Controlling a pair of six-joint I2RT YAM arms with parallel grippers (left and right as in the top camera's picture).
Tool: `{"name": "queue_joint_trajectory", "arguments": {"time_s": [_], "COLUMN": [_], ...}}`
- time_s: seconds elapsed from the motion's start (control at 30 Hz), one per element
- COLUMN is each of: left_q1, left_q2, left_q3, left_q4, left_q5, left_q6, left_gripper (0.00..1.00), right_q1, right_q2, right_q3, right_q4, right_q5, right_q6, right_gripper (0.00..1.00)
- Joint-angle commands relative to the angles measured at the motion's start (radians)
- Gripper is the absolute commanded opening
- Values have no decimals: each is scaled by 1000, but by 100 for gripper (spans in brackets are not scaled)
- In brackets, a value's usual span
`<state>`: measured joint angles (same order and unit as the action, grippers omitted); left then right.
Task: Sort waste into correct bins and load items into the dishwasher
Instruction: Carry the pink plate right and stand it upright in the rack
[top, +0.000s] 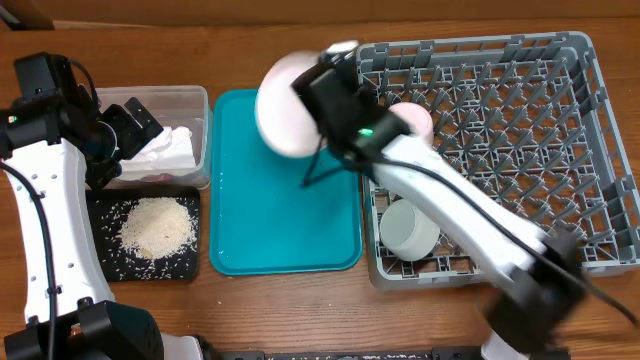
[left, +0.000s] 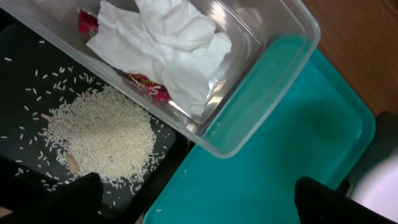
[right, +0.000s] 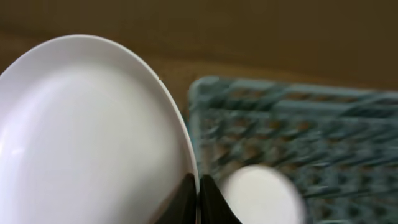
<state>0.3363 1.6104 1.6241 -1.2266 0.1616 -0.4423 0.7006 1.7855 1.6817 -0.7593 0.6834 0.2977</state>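
The right gripper carries the plate (top: 283, 110) to the right in the overhead view to the grey rack's empty far wires next, then lowers and releases it.
My right gripper (top: 312, 92) is shut on the rim of the round pale pink plate (top: 283, 110), holding it tilted in the air over the teal tray's far right corner. The wrist view shows the fingertips (right: 198, 186) pinching the plate (right: 87, 137) edge beside the grey dish rack (right: 298, 118). In the rack (top: 590, 60) sit a pale bowl (top: 415, 118) and a cream cup (top: 408, 230). My left gripper (left: 196, 202) is open and empty above the clear tub. Tissue (left: 168, 43) and a red wrapper (left: 149, 87) lie in the clear tub (left: 292, 37). Rice (left: 102, 134) is piled in the black tray (top: 100, 262).
The teal serving tray (top: 280, 220) lies between the bins and the rack, with a few stray rice grains on it. The left arm (top: 45, 180) stands along the table's left edge. The right arm (top: 470, 210) stretches diagonally over the rack's left half.
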Motion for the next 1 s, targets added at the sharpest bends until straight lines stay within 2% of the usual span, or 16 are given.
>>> {"name": "queue_joint_trajectory", "arguments": {"time_s": [0.0, 0.17, 0.27, 0.43, 0.53, 0.63, 0.97], "left_q1": [2, 2, 2, 2, 2, 2, 2], "left_q2": [-8, -8, -8, -8, -8, -8, -8], "left_q3": [21, 21, 21, 21, 21, 21, 21], "left_q4": [1, 1, 1, 1, 1, 1, 1], "left_q5": [3, 3, 3, 3, 3, 3, 3], "left_q6": [1, 1, 0, 1, 0, 0, 1], "left_gripper": [100, 100, 100, 100, 100, 100, 100], "right_q1": [-5, -8, -21, -120, -240, -296, -354], "right_q2": [-102, -134, -134, -134, -134, -134, -122], "right_q3": [8, 8, 6, 6, 6, -4, -126], "right_q4": [-39, -150, -217, -285, -325, -330, -231], "right_q5": [341, 707, 790, 769, 652, 604, 605], "right_q6": [-69, -113, -119, -116, -116, -115, -116], "right_gripper": [4, 4, 4, 4, 4, 4, 4]}}
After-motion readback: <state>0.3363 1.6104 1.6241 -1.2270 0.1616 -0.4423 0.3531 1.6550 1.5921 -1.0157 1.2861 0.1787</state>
